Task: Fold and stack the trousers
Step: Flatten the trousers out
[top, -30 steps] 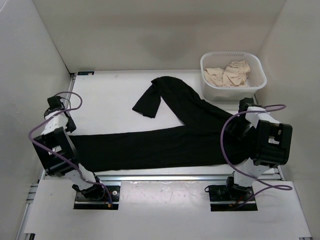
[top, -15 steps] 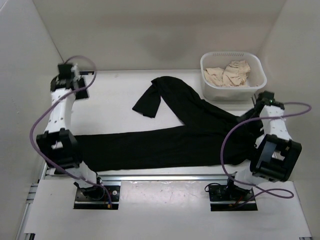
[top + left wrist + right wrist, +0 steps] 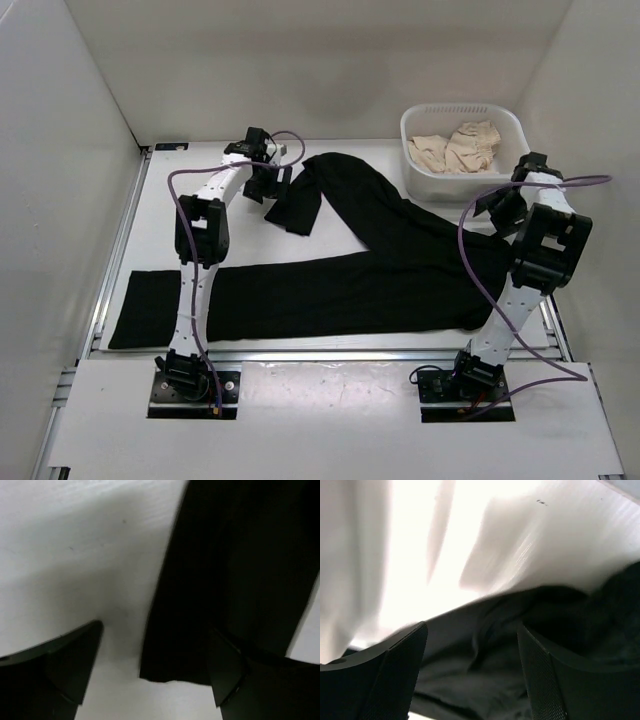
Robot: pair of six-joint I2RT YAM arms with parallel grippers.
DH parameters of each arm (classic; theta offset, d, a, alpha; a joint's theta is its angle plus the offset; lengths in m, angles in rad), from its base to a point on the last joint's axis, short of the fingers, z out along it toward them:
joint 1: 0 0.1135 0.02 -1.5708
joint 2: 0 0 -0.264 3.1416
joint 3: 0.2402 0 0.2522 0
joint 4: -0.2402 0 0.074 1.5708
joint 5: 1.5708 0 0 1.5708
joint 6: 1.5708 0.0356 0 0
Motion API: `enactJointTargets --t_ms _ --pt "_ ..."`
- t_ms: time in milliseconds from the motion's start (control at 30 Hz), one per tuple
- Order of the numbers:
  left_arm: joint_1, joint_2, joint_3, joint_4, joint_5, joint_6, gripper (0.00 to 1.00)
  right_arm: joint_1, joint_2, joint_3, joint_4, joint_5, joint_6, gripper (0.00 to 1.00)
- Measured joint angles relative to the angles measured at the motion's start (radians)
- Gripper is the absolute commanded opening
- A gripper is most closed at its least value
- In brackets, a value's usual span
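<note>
The robot's right hand will first go down onto the bunched waistband at its edge (image 3: 490, 238) (image 3: 477, 623) by the basket, then close to get it.
The black trousers (image 3: 380, 270) lie spread on the white table. One leg runs along the near edge to the left. The other leg reaches to the back, its end folded over (image 3: 292, 208). My left gripper (image 3: 268, 186) is open just left of that folded end. In the left wrist view (image 3: 155, 660) the black hem (image 3: 200, 630) lies between the spread fingers. My right gripper (image 3: 497, 212) is open over the waist end at the right. In the right wrist view (image 3: 472, 655) rumpled black fabric (image 3: 490, 680) shows between the fingers.
A white basket (image 3: 450, 186) holding beige cloth pieces (image 3: 460, 147) stands at the back right, close to my right gripper. White walls enclose the table on the left, back and right. Purple cables loop off both arms.
My left arm has swung from the table's left edge to the back middle, beside the folded leg end, uncovering the near leg's left end. My right arm has stretched further back.
</note>
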Motion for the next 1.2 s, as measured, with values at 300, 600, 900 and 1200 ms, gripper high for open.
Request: enactJointTargets --t_ms 300,600,900,1200 --pt "0.0 0.004 -0.038 0.013 0.109 0.002 0.77 0.0 0.099 0.0 -0.003 0.022 0.032 0.5" --pt "-0.025 0.024 -0.052 -0.108 0.208 -0.011 0.14 0.0 0.106 -0.009 -0.003 0.027 0.027 0.0" --pt "0.05 -0.027 -0.055 -0.098 -0.171 -0.007 0.14 0.001 0.051 -0.007 -0.05 0.047 -0.048 0.0" --pt "0.349 -0.294 -0.149 0.149 -0.571 -0.006 0.14 0.002 -0.237 0.024 -0.075 0.096 -0.131 0.0"
